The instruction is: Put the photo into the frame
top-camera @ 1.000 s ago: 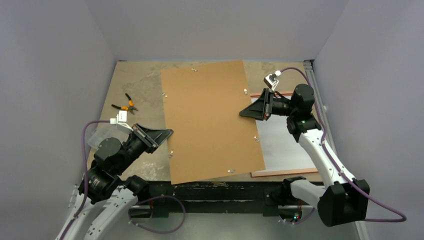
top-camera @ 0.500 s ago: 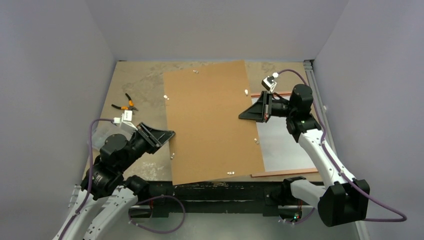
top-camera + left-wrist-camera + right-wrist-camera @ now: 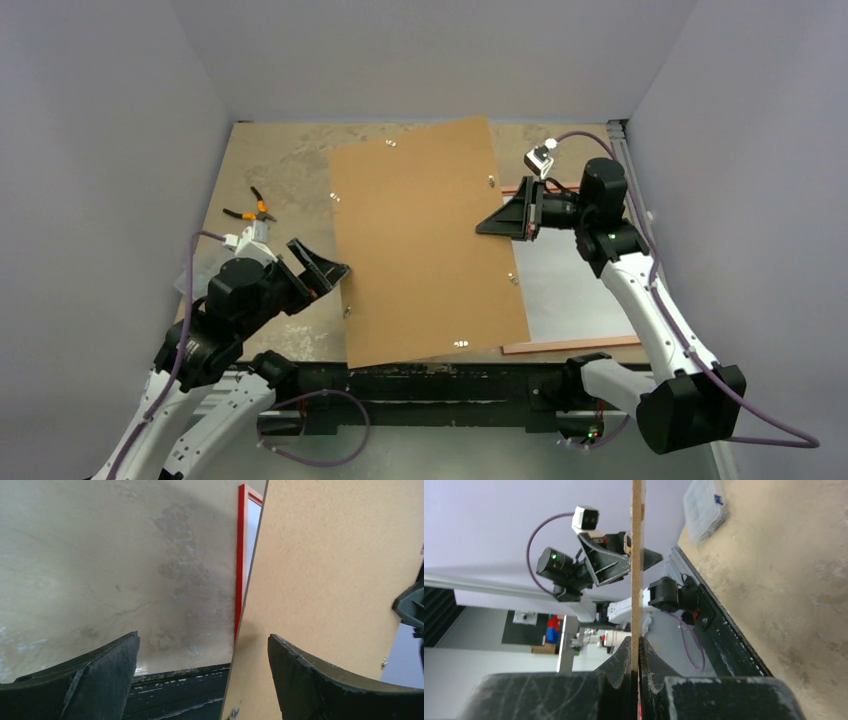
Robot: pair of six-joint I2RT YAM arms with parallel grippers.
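Next, my left gripper brings its fingers across and down astride the frame's red bar (image 3: 241, 580), which lies below it and to its right in the top view.
A large brown backing board (image 3: 425, 240) stands tilted over the middle of the table. My right gripper (image 3: 492, 225) is shut on its right edge, and the thin edge (image 3: 637, 555) runs straight up out of the pinched jaws (image 3: 636, 647). My left gripper (image 3: 335, 270) is open. Its fingers (image 3: 100, 675) straddle the board's left edge (image 3: 250, 610) without touching it. The frame (image 3: 570, 346) lies flat at the right, partly under the board, and its red rail (image 3: 241, 555) shows beneath the board. A pale sheet (image 3: 565, 285) fills it. The photo's landscape side is not visible.
Orange-handled pliers (image 3: 250, 210) lie at the left. A clear plastic box (image 3: 705, 507) sits by the left arm near the table's front edge. Small metal clips (image 3: 491, 182) stick out from the board. A metal rail (image 3: 625, 150) and grey walls close in the table.
My left gripper has opened and let go of the board's left edge. The right gripper has stayed shut on the right edge, and the board has shifted slightly right.
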